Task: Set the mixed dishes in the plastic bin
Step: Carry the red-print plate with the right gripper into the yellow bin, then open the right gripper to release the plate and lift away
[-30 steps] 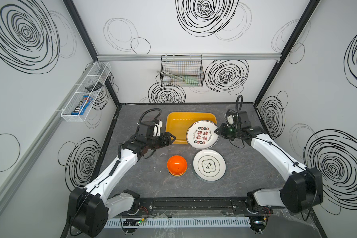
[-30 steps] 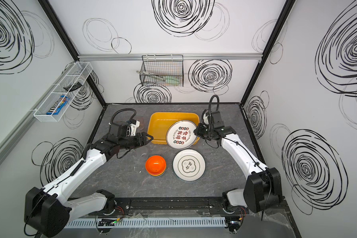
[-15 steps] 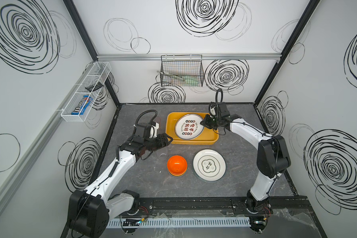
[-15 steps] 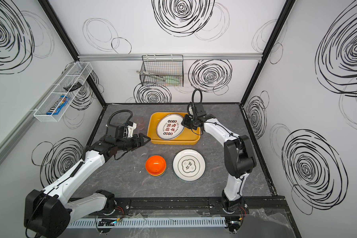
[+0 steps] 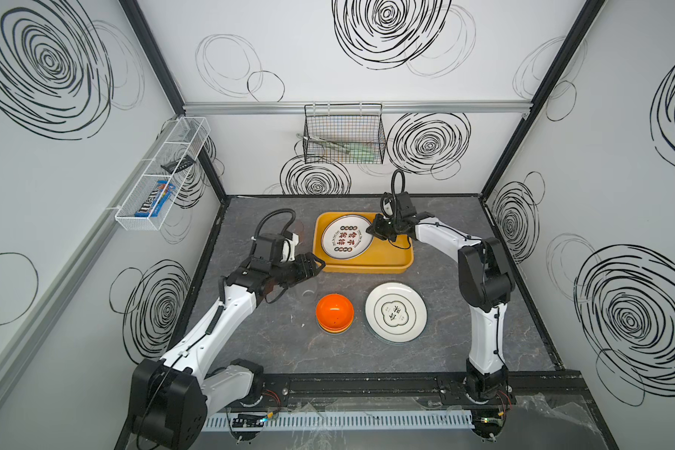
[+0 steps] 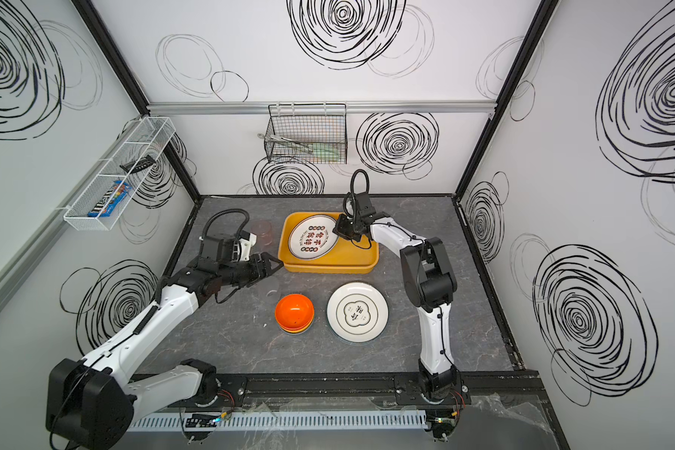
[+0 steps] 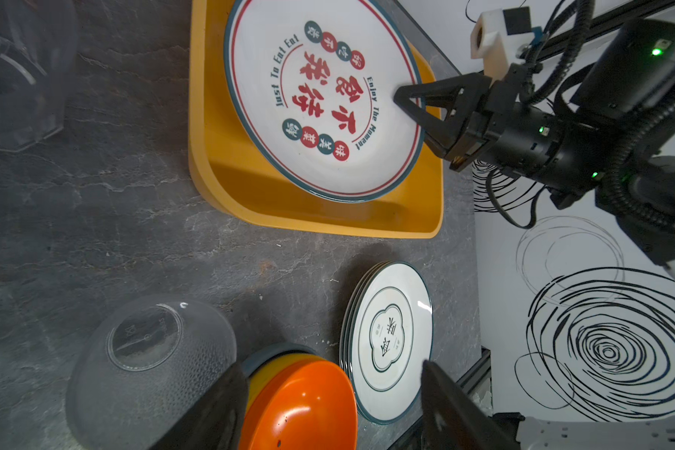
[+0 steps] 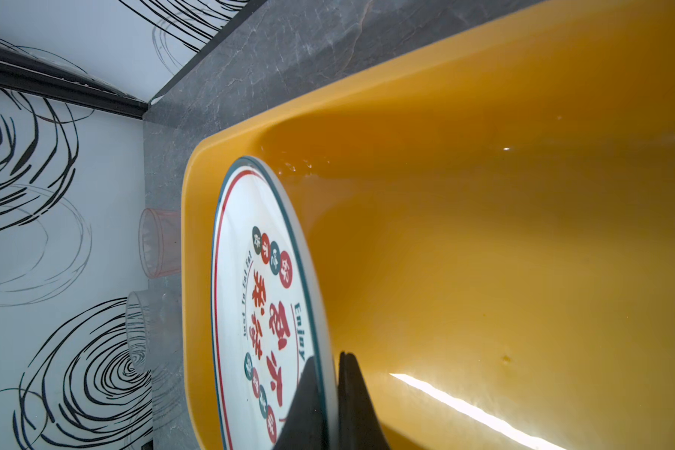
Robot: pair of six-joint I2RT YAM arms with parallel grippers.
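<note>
I should lower my right gripper's tilted plate and release its rim at the bin's end by the pinkish cup, over the bin's bare bottom.
My right gripper (image 5: 375, 230) is shut on the rim of a white plate with red characters (image 5: 345, 237). It holds the plate tilted inside the left half of the yellow plastic bin (image 5: 367, 267). The right wrist view shows the fingertips (image 8: 308, 389) pinching the plate's edge (image 8: 266, 292). My left gripper (image 5: 315, 268) hangs open and empty just left of the bin's front corner. In the left wrist view the stacked bowls, orange on top (image 7: 301, 401), show between its fingers. Right of the bowls (image 5: 334, 312) lies a stack of green-rimmed plates (image 5: 395, 311).
A clear cup (image 6: 269, 288) stands upright under my left gripper, beside the bowls. A pinkish cup (image 6: 261, 230) stands at the bin's back left corner. A black wire basket (image 5: 343, 136) and a white mesh rack (image 5: 160, 175) hang on the walls.
My right gripper carried the character plate leftward, from over the bin's right edge to its left half. My left gripper drew back slightly and opened a little wider.
</note>
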